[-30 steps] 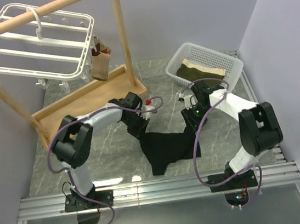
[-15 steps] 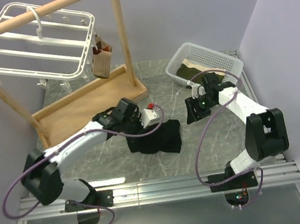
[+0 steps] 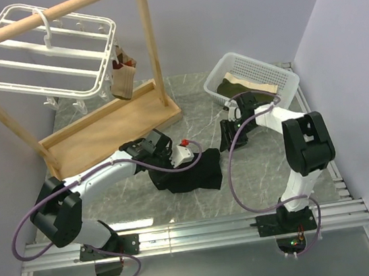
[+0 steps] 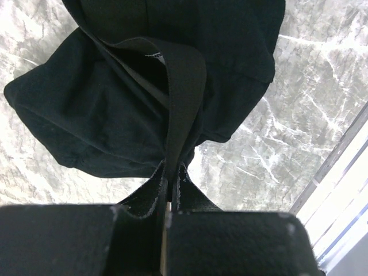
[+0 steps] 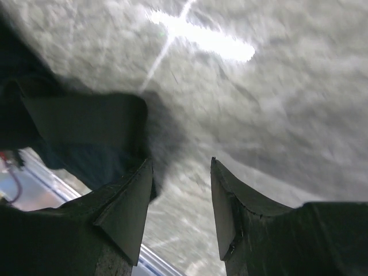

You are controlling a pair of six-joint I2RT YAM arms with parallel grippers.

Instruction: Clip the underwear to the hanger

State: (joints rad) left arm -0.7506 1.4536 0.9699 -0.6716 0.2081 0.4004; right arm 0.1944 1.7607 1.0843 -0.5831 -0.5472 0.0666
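Note:
I will lift the underwear's waistband outward with my left gripper to spread the bunched underwear, then let go from higher up so it drops onto the marble table by the base board, which lies outward of my gripper.
The black underwear (image 3: 197, 174) lies bunched on the marble table in front of the left arm. My left gripper (image 3: 169, 169) is shut on its waistband; in the left wrist view the band (image 4: 183, 98) runs straight into the closed jaws (image 4: 171, 172). My right gripper (image 3: 228, 136) is open and empty, just right of the underwear and low over the table. In the right wrist view (image 5: 181, 172) only blurred marble lies between its fingers, with dark cloth (image 5: 80, 135) to the left. The white hanger (image 3: 44, 56) hangs from the wooden pole at the far left.
A small brown garment (image 3: 124, 74) hangs from the hanger's right end. The wooden stand's base board (image 3: 95, 133) lies behind the left arm. A white mesh basket (image 3: 281, 74) with olive-and-tan cloth (image 3: 249, 87) stands at the back right.
The underwear, spread between both grippers a second ago, is bunched in the left gripper alone. The right gripper let go and swung a little left. The left arm drew nearer.

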